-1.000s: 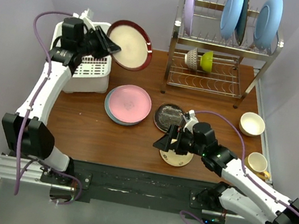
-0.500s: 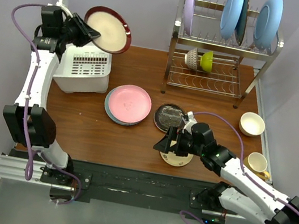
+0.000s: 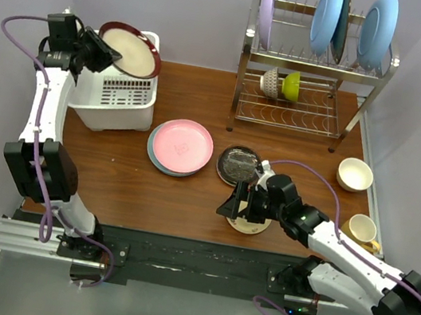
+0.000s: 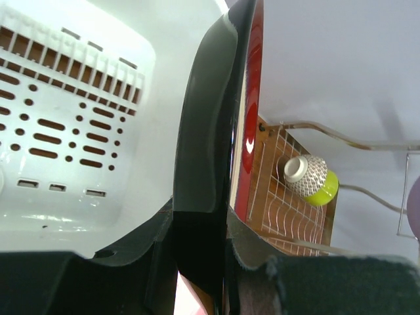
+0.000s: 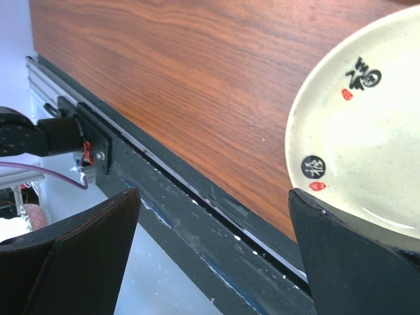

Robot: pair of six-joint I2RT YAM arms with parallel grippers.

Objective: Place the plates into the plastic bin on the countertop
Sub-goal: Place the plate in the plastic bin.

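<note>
My left gripper will next lower the cream plate into the slotted inside of the bin (image 3: 119, 102) (image 4: 72, 131) and let go of the plate's rim. The plate is still held above the bin's sides, and the bin's inside is below.
My left gripper (image 3: 97, 50) is shut on the rim of the cream plate with maroon rim (image 3: 131, 50) and holds it tilted over the open top of the white plastic bin (image 3: 119, 102). In the left wrist view the plate's red edge (image 4: 252, 118) stands beside the bin's slotted wall (image 4: 72, 125). The pink plate (image 3: 183, 145) lies on a blue-edged plate on the countertop (image 3: 125, 184). The dark glass plate (image 3: 237, 164) lies to its right. My right gripper (image 3: 236, 207) is open over the small yellowish plate (image 3: 249, 224), seen in the right wrist view (image 5: 367, 151).
A two-tier steel wire rack (image 3: 314, 70) at the back right holds lilac and light-blue plates, a green bowl and a white patterned bowl (image 3: 281, 84). A cream bowl (image 3: 355, 174) and a mug (image 3: 362, 230) stand at the right. The table's front edge (image 5: 197, 197) lies just below the small plate.
My left arm has swung left and back, carrying the maroon-rimmed plate from right of the bin to over its opening. The right gripper has hardly moved.
</note>
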